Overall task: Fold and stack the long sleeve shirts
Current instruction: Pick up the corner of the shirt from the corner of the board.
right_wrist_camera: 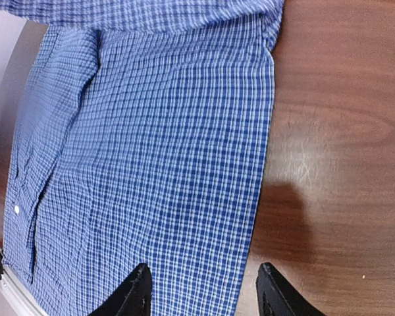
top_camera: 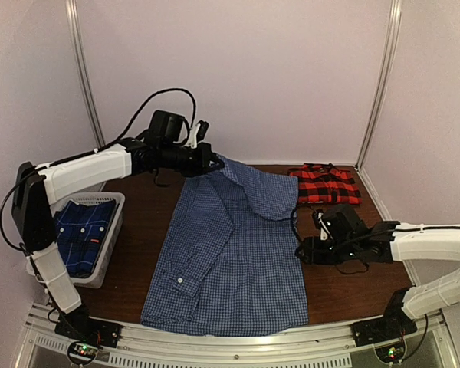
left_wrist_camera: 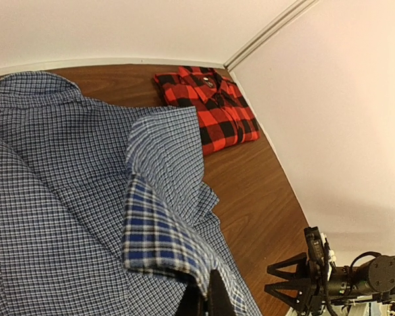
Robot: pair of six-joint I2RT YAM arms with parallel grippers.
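Note:
My right gripper will next move back along the shirt's edge and down onto the near hem corner (top_camera: pixel 302 321), because my left gripper holds the sleeve and that corner still lies free.
A blue-and-white gingham long sleeve shirt (top_camera: pixel 230 261) lies spread across the middle of the table (top_camera: pixel 337 295). My left gripper (top_camera: pixel 216 165) is shut on a fold of it near the collar end and holds that part lifted; the left wrist view shows its fingers (left_wrist_camera: pixel 217 293) pinching cloth beside a turned-up cuff (left_wrist_camera: pixel 155 230) with a bolder blue check. My right gripper (top_camera: pixel 305 239) stands open low over the shirt's right edge (right_wrist_camera: pixel 263 164), its fingertips (right_wrist_camera: pixel 139 293) straddling that edge with nothing held. A folded red-and-black plaid shirt (top_camera: pixel 326 184) lies at the back right.
A white basket (top_camera: pixel 111 199) at the left holds a darker blue plaid shirt (top_camera: pixel 83 230). Pale walls close the table at the back and sides, and a metal rail (top_camera: pixel 230 349) runs along the near edge. Bare wood shows right of the gingham shirt (right_wrist_camera: pixel 342 131).

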